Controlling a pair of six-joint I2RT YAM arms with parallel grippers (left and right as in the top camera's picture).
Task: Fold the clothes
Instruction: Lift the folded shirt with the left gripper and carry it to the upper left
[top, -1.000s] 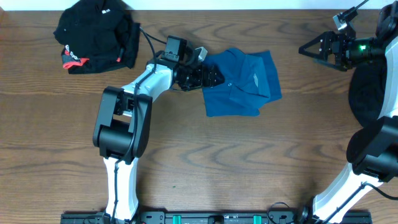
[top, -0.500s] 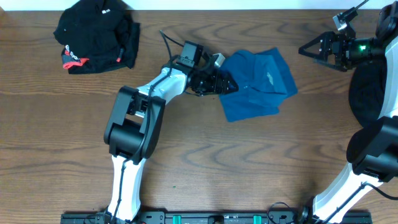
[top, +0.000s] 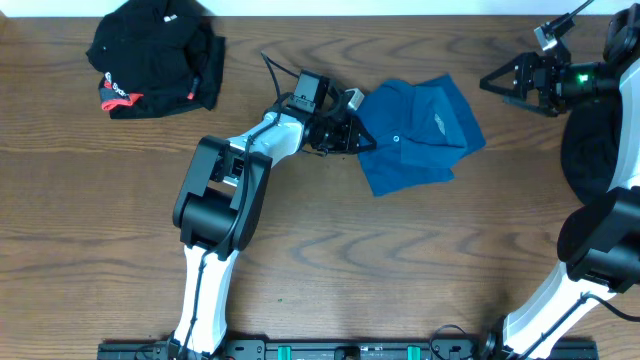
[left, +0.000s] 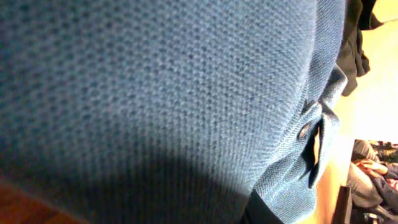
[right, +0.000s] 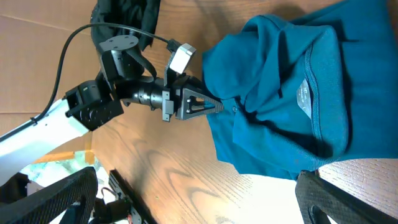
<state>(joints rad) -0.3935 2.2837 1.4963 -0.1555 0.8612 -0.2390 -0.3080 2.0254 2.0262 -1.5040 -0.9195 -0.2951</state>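
Observation:
I need to raise my left gripper, swing it outward and to the left in the overhead view and let go of the shirt (top: 420, 135) over the black garment (top: 157, 58), because clothing is already lying there.
A blue polo shirt (top: 420, 135) lies crumpled on the wooden table at centre right, collar and button placket up. My left gripper (top: 352, 134) is at the shirt's left edge, its fingers drawn together on the fabric there. In the right wrist view the same gripper (right: 219, 107) comes to a point on the shirt (right: 292, 93). Blue knit (left: 161, 93) fills the left wrist view and hides that gripper's own fingers. My right gripper (top: 500, 82) hovers open above the table's far right, clear of the shirt; its fingertips (right: 339, 199) stand wide apart.
A black garment with red trim (top: 155, 55) is bunched at the table's far left corner. A dark mass (top: 595, 150) sits by the right arm at the right edge. The left arm's cable (top: 275, 70) loops over the table behind the wrist.
The left gripper has travelled right, pushing the blue shirt with it so the shirt now lies further right and turned. Its jaws have gone from open to closed on the shirt's edge. The right arm held still.

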